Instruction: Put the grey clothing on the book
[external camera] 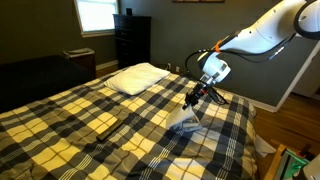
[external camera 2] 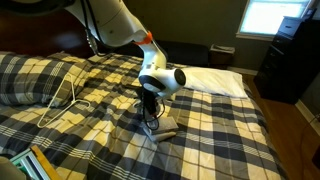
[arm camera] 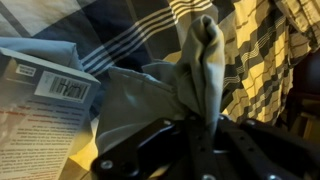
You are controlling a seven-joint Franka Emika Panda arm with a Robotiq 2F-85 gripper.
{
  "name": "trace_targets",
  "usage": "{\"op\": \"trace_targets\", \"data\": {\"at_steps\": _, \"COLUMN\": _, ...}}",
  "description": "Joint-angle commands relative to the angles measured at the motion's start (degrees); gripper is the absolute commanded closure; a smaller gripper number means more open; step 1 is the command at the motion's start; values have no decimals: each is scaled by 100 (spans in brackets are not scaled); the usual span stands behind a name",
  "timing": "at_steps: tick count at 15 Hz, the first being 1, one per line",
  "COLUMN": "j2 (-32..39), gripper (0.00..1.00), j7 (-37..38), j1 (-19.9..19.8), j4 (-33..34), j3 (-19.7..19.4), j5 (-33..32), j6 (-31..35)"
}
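Observation:
I will next move my gripper to the left in the wrist view and down over the book to let go of the fold, because the hanging clothing only reaches the book's edge.
My gripper is shut on a bunched fold of the grey clothing, which hangs from the jaws. In both exterior views the gripper is low over the plaid bed, with the pale clothing drooping to the blanket. In the wrist view the book lies flat at the left, its barcode side showing. The clothing's lower edge hangs beside the book's right edge. I can make out the book in the exterior views.
A puffy white pillow lies on the far side of the bed. A small flat black object rests on the blanket. A white clothes hanger lies on the bed. A dark dresser stands by the window.

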Motion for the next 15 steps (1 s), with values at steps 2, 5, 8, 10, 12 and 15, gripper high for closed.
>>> {"op": "trace_targets", "data": {"at_steps": 2, "j2": 490, "gripper": 98, "j7": 619, "j1": 37, "j4": 235, "j3": -358, "j5": -358, "j6": 15}}
{"op": "trace_targets", "data": {"at_steps": 5, "j2": 647, "gripper": 98, "j7": 1158, "j1": 75, "j4": 202, "j3": -559, "j5": -757, "j6": 463}}
{"op": "trace_targets", "data": {"at_steps": 8, "j2": 785, "gripper": 98, "j7": 1690, "j1": -10, "j4": 206, "j3": -636, "j5": -1320, "j6": 596}}
{"op": "trace_targets", "data": {"at_steps": 10, "j2": 845, "gripper": 98, "j7": 2071, "j1": -36, "j4": 216, "j3": -663, "j5": -1677, "j6": 673}}
{"op": "trace_targets", "data": {"at_steps": 12, "j2": 850, "gripper": 68, "j7": 2532, "j1": -53, "j4": 202, "j3": -703, "j5": -1975, "j6": 793}}
{"op": "trace_targets", "data": {"at_steps": 15, "j2": 764, "gripper": 58, "j7": 3111, "j1": -77, "j4": 102, "j3": -703, "j5": -2243, "j6": 1293}}
